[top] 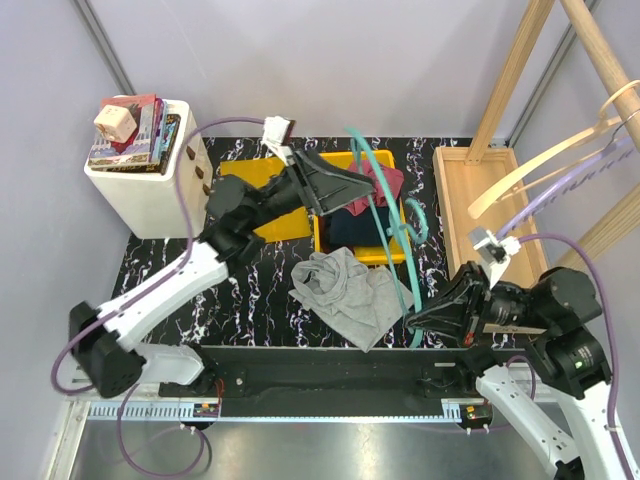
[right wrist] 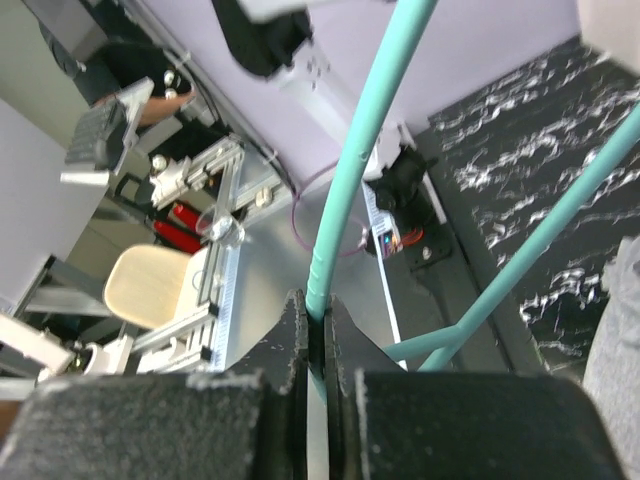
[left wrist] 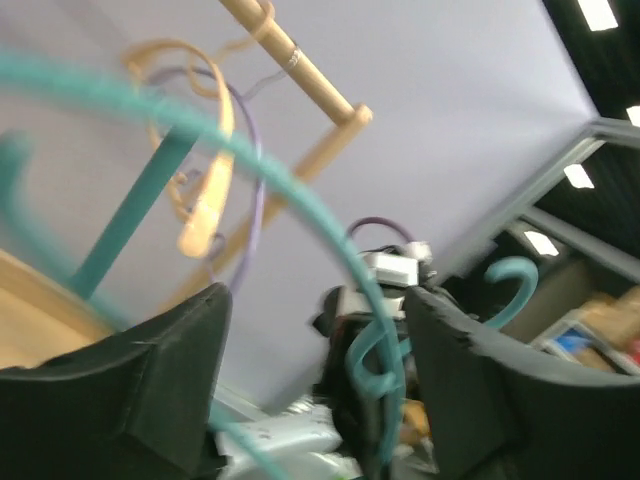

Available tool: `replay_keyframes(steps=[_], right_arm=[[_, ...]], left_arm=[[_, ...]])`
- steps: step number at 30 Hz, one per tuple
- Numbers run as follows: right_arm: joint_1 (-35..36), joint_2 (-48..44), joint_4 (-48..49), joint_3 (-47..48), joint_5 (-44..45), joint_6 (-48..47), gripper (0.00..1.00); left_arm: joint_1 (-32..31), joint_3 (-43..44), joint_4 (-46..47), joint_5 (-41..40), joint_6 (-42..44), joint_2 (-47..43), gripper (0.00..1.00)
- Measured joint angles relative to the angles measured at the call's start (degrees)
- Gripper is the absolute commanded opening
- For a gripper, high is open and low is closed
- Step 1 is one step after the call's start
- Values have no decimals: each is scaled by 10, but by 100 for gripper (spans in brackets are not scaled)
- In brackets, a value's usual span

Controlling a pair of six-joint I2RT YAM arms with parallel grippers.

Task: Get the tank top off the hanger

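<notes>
The tank top lies off the hanger, so my right gripper will move up and outward, turning, to hook the hanger over the wooden rack's bar and release.
The grey tank top lies crumpled on the black marbled table, off the teal hanger. The hanger arcs from above the yellow bin down to the table's front right. My right gripper is shut on its lower end, and the right wrist view shows the teal rod pinched between the jaws. A grey edge of the tank top shows at the right there. My left gripper stands open around the hanger's upper end. In the left wrist view the hanger passes between the spread fingers untouched.
A yellow bin holds dark and red clothes at the back centre. A white cabinet with books stands at the back left. A wooden rack with pale hangers rises on the right.
</notes>
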Motion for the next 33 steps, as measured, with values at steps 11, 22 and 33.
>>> replay_keyframes(steps=[11, 22, 33], right_arm=[[0, 184, 15, 219, 165, 29, 0], [0, 433, 55, 396, 447, 149, 0], [0, 567, 67, 467, 738, 228, 0]], left_arm=[[1, -57, -273, -209, 274, -301, 99], [1, -173, -427, -313, 344, -431, 99], [1, -195, -475, -315, 355, -471, 99]])
